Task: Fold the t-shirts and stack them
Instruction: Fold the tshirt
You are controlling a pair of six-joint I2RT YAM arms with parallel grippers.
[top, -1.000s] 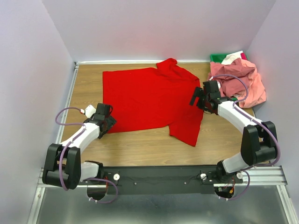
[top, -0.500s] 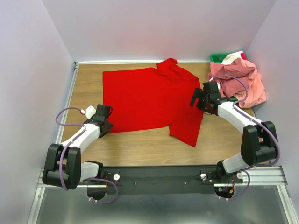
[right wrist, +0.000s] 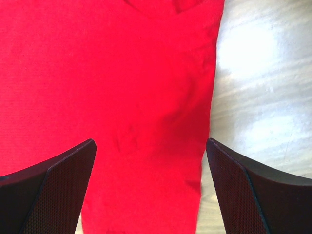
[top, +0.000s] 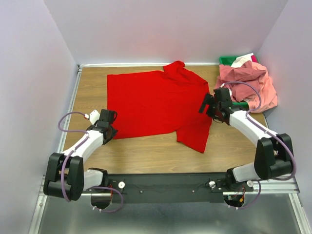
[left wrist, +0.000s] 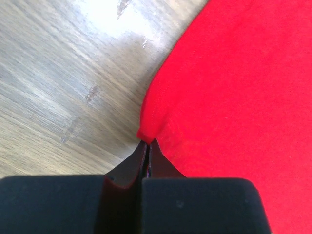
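Observation:
The hem of the near sleeve (top: 196, 148) lies below my right gripper and closer to my base, so my right gripper will move back and down onto it next.
The bright red t-shirt (top: 156, 102) lies spread flat on the wooden table (top: 146, 151), one sleeve pointing toward the near right. My left gripper (top: 111, 130) is at the shirt's near-left corner and shut on it. In the left wrist view that corner of the red cloth (left wrist: 234, 87) is pinched between the closed fingertips of the left gripper (left wrist: 147, 142). My right gripper (top: 207, 105) hangs open over the shirt's right edge. The right wrist view shows red cloth (right wrist: 122, 73) between the wide-apart fingers of the right gripper (right wrist: 150, 142). Salmon pink t-shirts (top: 248, 83) are heaped at the back right.
A green bin (top: 226, 60) sits in the far right corner, mostly covered by the pink heap and a white cloth (top: 243, 59). Walls close in the table on the left, back and right. Bare wood shows in front of the red shirt.
The left gripper's jaws have closed from open onto the red shirt's near-left corner. The right gripper has shifted slightly to the right and stayed open.

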